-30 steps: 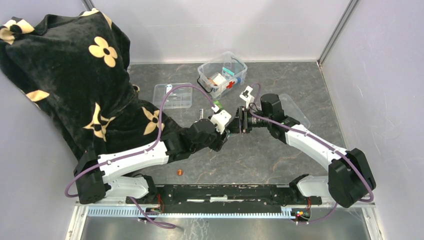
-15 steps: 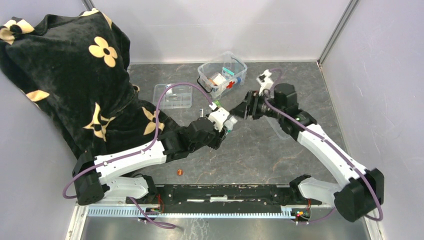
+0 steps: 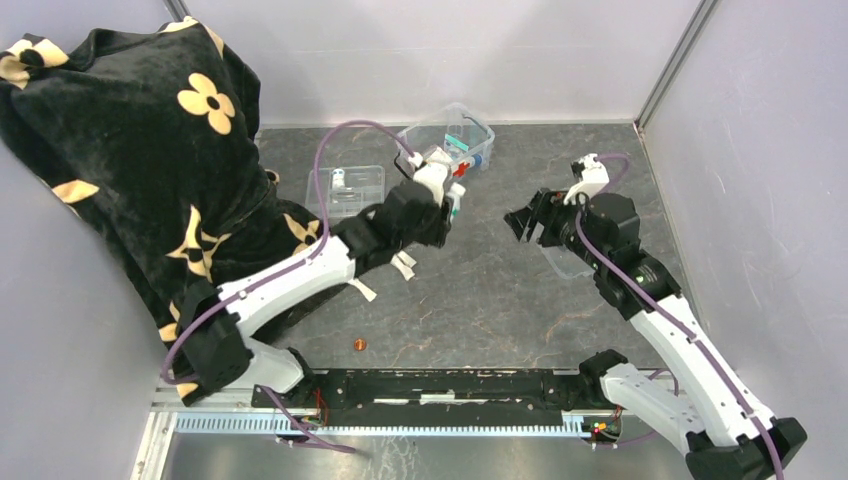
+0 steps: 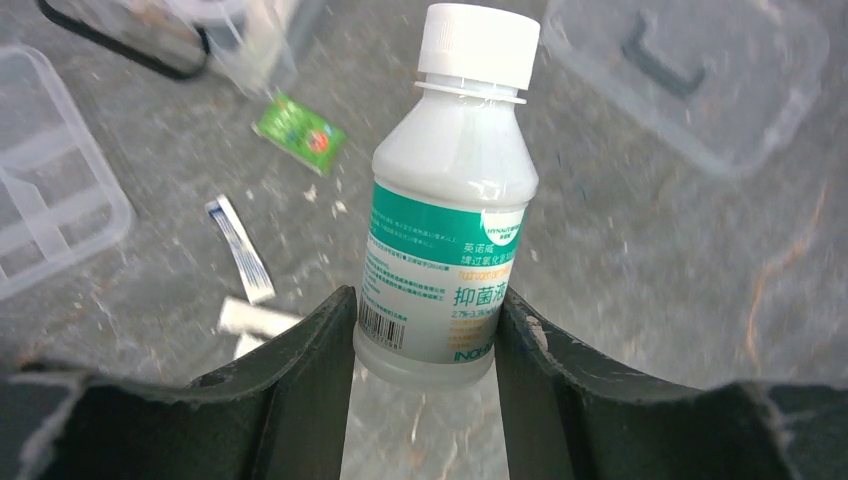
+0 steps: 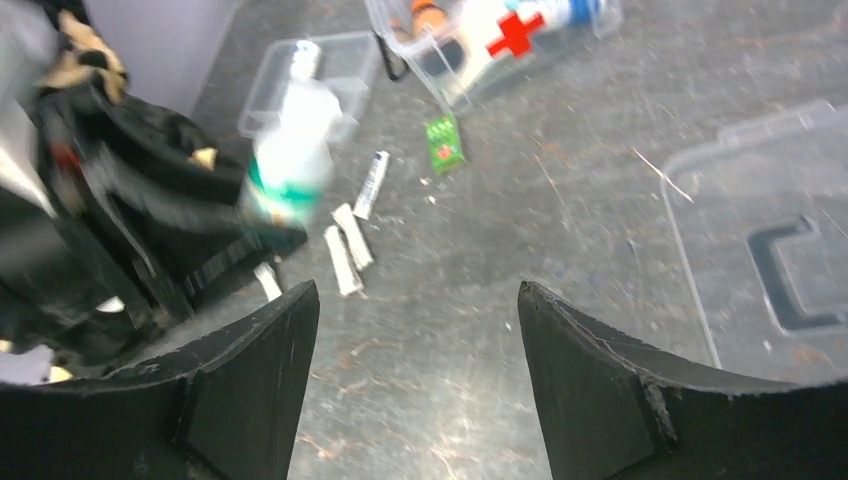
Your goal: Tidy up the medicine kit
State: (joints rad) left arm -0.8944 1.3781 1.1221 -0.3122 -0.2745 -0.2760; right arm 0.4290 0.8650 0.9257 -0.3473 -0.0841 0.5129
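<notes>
I will carry the white bottle (image 4: 450, 220) outward with my left gripper over the open medicine kit (image 4: 248, 32) and release it inside, since the kit stands outward of the gripper.
The medicine kit (image 3: 447, 132), a clear box with a red cross and a black handle, stands open at the back of the table with items inside. It also shows in the right wrist view (image 5: 500, 35) and at the top left of the left wrist view (image 4: 235, 40). My left gripper (image 3: 450, 205) (image 4: 428, 330) is shut on a white bottle (image 4: 450, 220) with a green label and white cap. It holds the bottle above the table just in front of the kit. My right gripper (image 3: 528, 222) (image 5: 415, 295) is open and empty, to the right of the bottle (image 5: 290, 150).
A flat clear lid (image 3: 565, 262) (image 5: 780, 250) (image 4: 690, 70) lies under the right arm. A shallow divided tray (image 3: 345, 190) (image 4: 40, 220) lies left of the kit. A green sachet (image 4: 300, 132) (image 5: 442, 142) and white strips (image 3: 400, 265) (image 5: 350, 240) lie on the table. A black flowered cloth (image 3: 130, 150) covers the left side. A copper coin (image 3: 357, 346) lies near the front.
The two grippers were together at the bottle. My left gripper has carried the bottle back toward the kit. My right gripper has pulled away to the right and stands open.
</notes>
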